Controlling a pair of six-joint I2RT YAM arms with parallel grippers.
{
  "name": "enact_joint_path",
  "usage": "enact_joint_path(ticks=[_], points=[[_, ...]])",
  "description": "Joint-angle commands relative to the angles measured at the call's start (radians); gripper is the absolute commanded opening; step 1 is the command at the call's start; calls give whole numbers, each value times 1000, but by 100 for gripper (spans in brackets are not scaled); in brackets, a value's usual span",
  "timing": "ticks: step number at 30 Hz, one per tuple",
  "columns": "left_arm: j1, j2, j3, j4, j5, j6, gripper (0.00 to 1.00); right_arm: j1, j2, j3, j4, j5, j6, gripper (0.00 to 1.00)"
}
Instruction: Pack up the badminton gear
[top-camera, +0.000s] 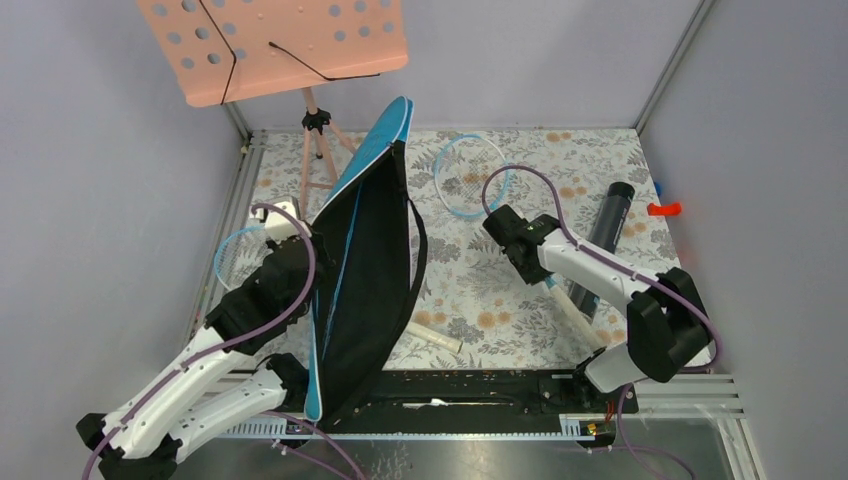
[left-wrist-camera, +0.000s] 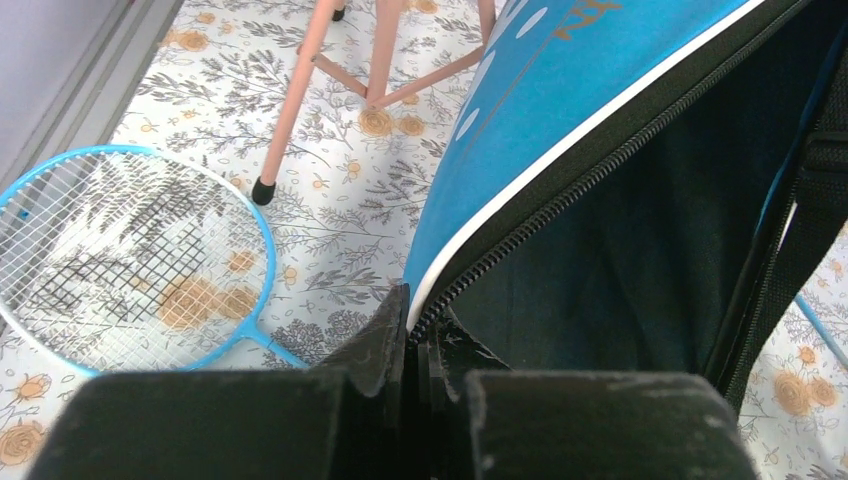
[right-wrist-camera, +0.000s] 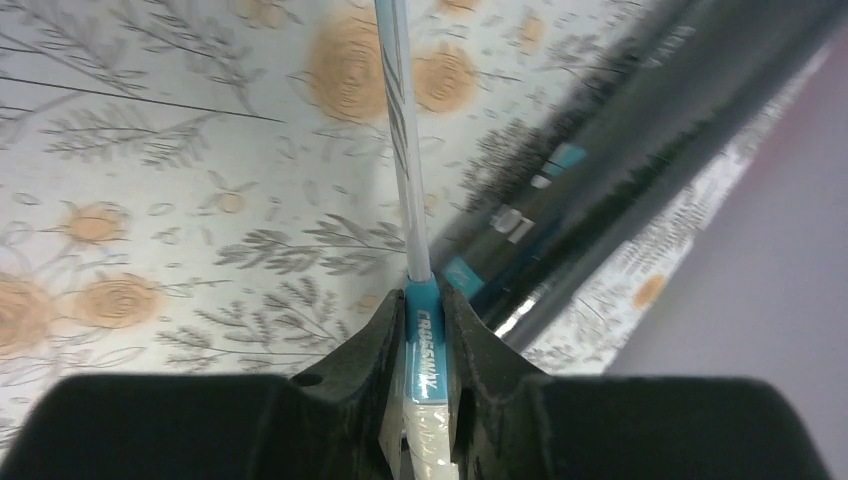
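The right gripper needs to move down and toward the bag next and release the collar over clear floor, since the cream handle is close beside the dark tube.
The blue racket bag (top-camera: 365, 250) stands open on its edge, black inside. My left gripper (top-camera: 305, 238) is shut on its zipper rim, as the left wrist view (left-wrist-camera: 418, 330) shows on the bag (left-wrist-camera: 560, 100). One light-blue racket (top-camera: 240, 255) lies left of the bag (left-wrist-camera: 130, 260). A second racket (top-camera: 470, 175) lies right of the bag. My right gripper (top-camera: 540, 273) is shut on the blue collar above its cream handle (right-wrist-camera: 428, 320); the shaft (right-wrist-camera: 400, 130) runs ahead. The dark tube (top-camera: 610, 225) lies to the right (right-wrist-camera: 620, 150). No shuttlecocks show.
The pink music stand (top-camera: 275, 40) stands on its tripod at the back left, legs close to the bag (left-wrist-camera: 300, 100). A cream handle (top-camera: 435, 338) sticks out from under the bag. A small red object (top-camera: 662, 209) lies by the right wall.
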Motion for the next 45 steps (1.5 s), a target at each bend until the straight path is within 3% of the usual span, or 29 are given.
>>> enact_joint_path(ticks=[1,4,11,14,19,26,33,37,42,45], points=[[2,44,20,138,36,16,0,-27,70,39,67,-129,67,0],[1,89,19,167,66,12,0,-70,137,86,52,-193,141,1],[2,206,59,186,106,7,0,-86,246,117,103,-358,236,19],[1,231,65,197,119,8,0,-92,256,118,119,-323,243,39],[1,250,67,214,129,13,0,-124,256,96,225,-387,254,57],[2,274,77,217,136,20,0,-171,325,136,331,-350,267,62],[2,302,85,234,134,32,0,-215,390,119,347,-435,279,57],[2,323,94,247,128,41,0,-211,382,74,346,-457,290,28],[3,361,110,270,126,40,0,-166,368,47,328,-387,309,0],[3,394,139,277,142,37,0,-151,340,62,316,-336,310,0]])
